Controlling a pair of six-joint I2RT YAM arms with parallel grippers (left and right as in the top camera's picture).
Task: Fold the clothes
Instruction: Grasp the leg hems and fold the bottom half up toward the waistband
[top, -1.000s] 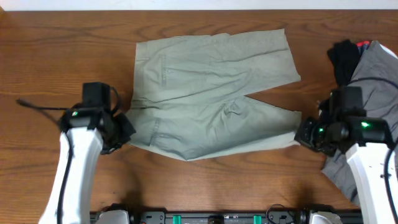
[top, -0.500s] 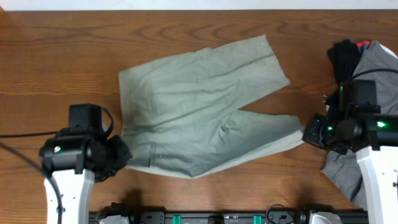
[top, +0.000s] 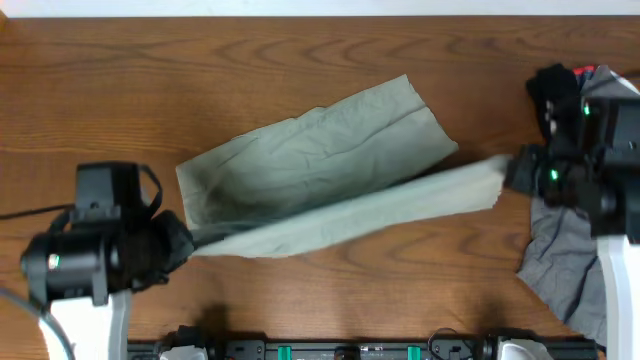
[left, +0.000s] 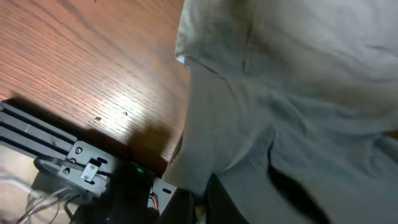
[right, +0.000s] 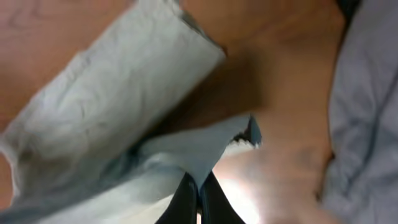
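The far half of the shorts is still uncovered, so my left gripper will next move outward and down to the shorts' far waistband corner (top: 192, 174) and let go of the shorts' edge there.
The pale khaki-green shorts (top: 320, 160) hang stretched between both grippers above the wooden table, near edge lifted, far leg still resting on the wood. My left gripper (top: 185, 243) is shut on the waistband corner at the lower left; the cloth (left: 292, 106) fills its wrist view above the fingers (left: 200, 208). My right gripper (top: 510, 172) is shut on the hem of the near leg at the right; the right wrist view shows the fingers (right: 199, 196) pinching the cloth (right: 112, 118).
A grey garment (top: 590, 240) and a small black cloth (top: 552, 95) lie at the table's right edge, under and beside my right arm. The grey garment also shows in the right wrist view (right: 367, 124). The table's front rail (left: 68, 162) is below the left gripper.
Both grippers have risen with the near edge of the shorts. The left moved toward the front left, the right moved back. The shorts have slid left and turned.
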